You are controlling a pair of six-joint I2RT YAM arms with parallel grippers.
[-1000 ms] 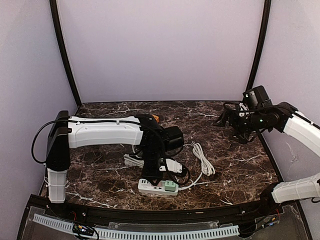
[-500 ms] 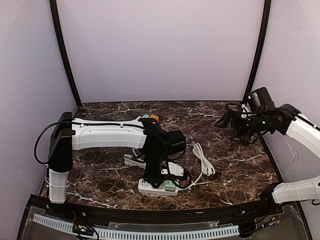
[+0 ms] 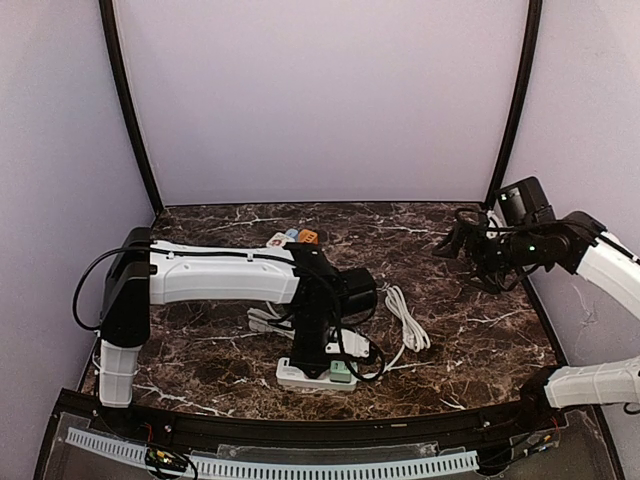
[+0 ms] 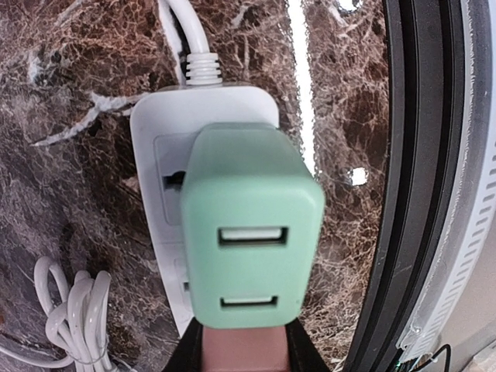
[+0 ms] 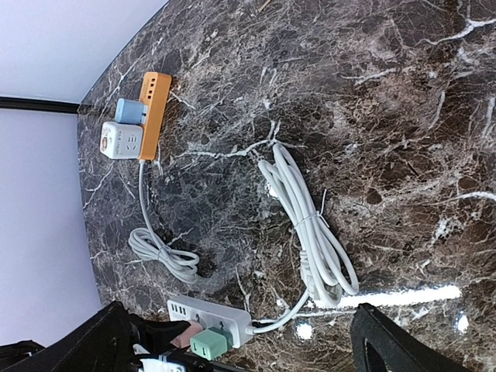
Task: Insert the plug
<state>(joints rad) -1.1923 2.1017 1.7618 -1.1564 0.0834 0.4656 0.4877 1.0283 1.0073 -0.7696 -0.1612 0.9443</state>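
Observation:
I should next move my left gripper outward toward the smaller coil (image 4: pixel 75 314) and slide the power strip along, because the power strip lies near the black bar. Then I should let go of the pink plug (image 4: pixel 242 349).
A white power strip (image 3: pixel 297 377) lies near the table's front edge; it also shows in the left wrist view (image 4: pixel 155 147) and the right wrist view (image 5: pixel 221 313). A green plug (image 4: pixel 249 232) with two USB slots sits on the strip, seen too from above (image 3: pixel 341 372) and from the right wrist (image 5: pixel 208 343). My left gripper (image 4: pixel 244 353) stands over the strip (image 3: pixel 312 360), shut on a pink plug (image 4: pixel 242 349) right beside the green one (image 5: pixel 184 335). My right gripper (image 3: pixel 455 243) hangs open and empty at the far right, well above the table.
An orange power strip (image 5: pixel 152 108) with a blue and a white adapter lies at the back (image 3: pixel 306 236). A bundled white cable (image 5: pixel 310 232) lies right of the strip (image 3: pixel 405 318). A smaller coil (image 5: pixel 163 254) lies behind it. A black rail (image 4: pixel 418 186) edges the table front.
My left arm has reached a little further right over the white strip. My right arm has drifted slightly right and stays open.

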